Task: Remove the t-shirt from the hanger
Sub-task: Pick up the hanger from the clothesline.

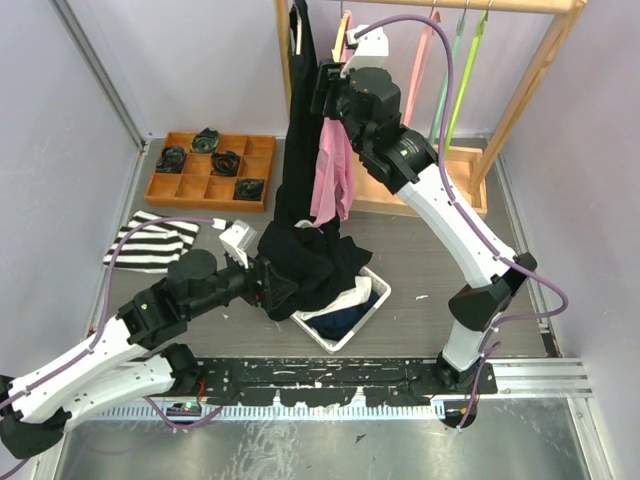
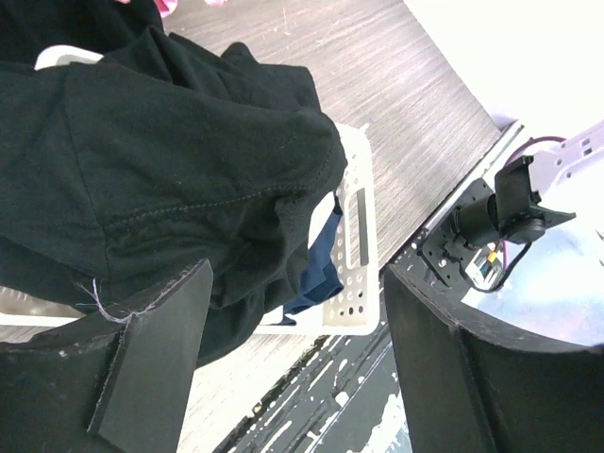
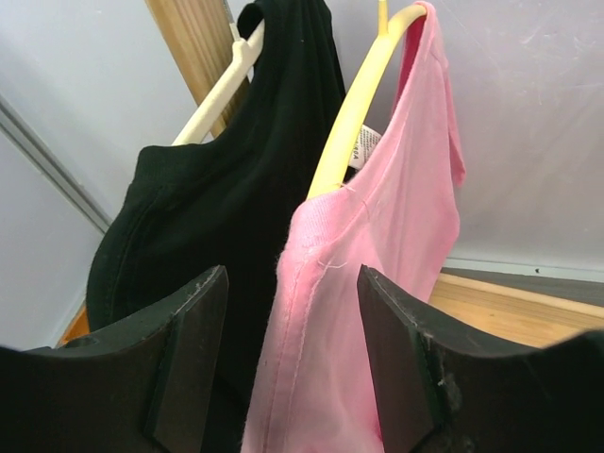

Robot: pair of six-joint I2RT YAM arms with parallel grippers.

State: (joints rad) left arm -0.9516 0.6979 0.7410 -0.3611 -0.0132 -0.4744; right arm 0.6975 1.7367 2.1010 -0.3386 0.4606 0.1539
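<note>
The pink t-shirt's shoulder [image 3: 300, 274] is already between my open fingers. I will move my right gripper slightly to the right in the top view and close it there.
A black t-shirt [image 1: 298, 180] hangs from a cream hanger [image 1: 297, 35] on the rack, and a separate black garment is bunched over the white basket [image 1: 376, 303]. Beside it a pink t-shirt [image 1: 335, 170] hangs on a yellow hanger [image 1: 341, 38]. My right gripper [image 1: 328, 90] is up at the hangers. In the right wrist view it [image 3: 293, 278] stands open, one jaw on either side of the pink t-shirt's [image 3: 377, 245] shoulder below the yellow hanger [image 3: 354, 113]. My left gripper [image 2: 297, 283] is open at the basket [image 2: 359, 226], with the black cloth [image 2: 170, 142] lying against its left finger.
The basket holds navy cloth [image 2: 321, 274]. An orange compartment tray [image 1: 262, 160] with dark items sits at the back left, and a striped cloth [image 1: 150, 242] lies in front of it. The wooden rack [image 1: 530, 80] carries a pink hanger [image 1: 420, 60] and a green one [image 1: 460, 70].
</note>
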